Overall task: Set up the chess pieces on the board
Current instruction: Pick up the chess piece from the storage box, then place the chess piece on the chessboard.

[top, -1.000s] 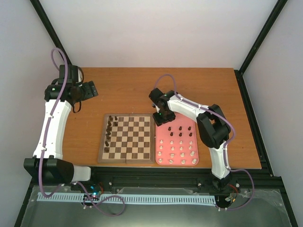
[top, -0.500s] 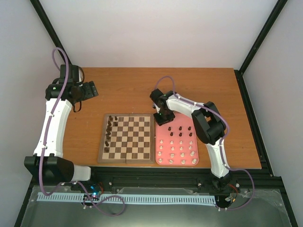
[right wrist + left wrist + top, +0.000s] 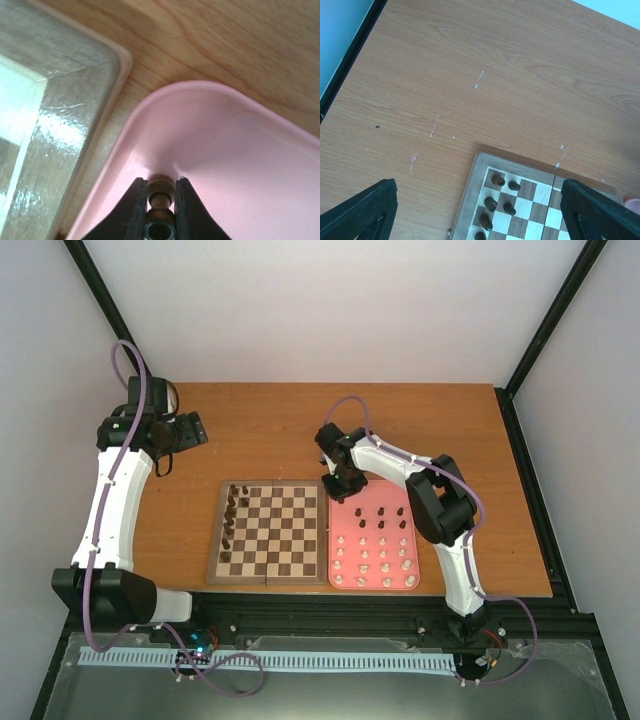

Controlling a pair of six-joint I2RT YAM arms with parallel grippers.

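Note:
The board's near corner square by dark pieces is empty. So next my right gripper rises, swings back and left in the top view, lowers onto it and releases.
The board (image 3: 268, 558) lies at the table's front, left of the middle, with several dark brown chess pieces (image 3: 235, 508) standing in its two left columns. In the right wrist view my right gripper (image 3: 160, 202) is shut on a dark brown piece (image 3: 161, 189) that stands in the far-left corner of the pink tray (image 3: 240, 150). From above, that gripper (image 3: 345, 486) sits at the tray's far-left corner, beside the board's edge. My left gripper (image 3: 190, 430) hangs open and empty over bare table, beyond the board's far-left corner. Its view takes in the board's corner (image 3: 481, 172) and dark pieces (image 3: 492, 202).
The pink tray (image 3: 342, 540) lies right of the board. It holds a few dark pieces (image 3: 381, 512) in its far rows and several cream-white ones (image 3: 380, 562) nearer me. The board's pale rim (image 3: 75, 110) runs close along the tray's left edge.
My right gripper's jaws have closed from open onto the dark piece in the tray's corner. The left arm has not moved.

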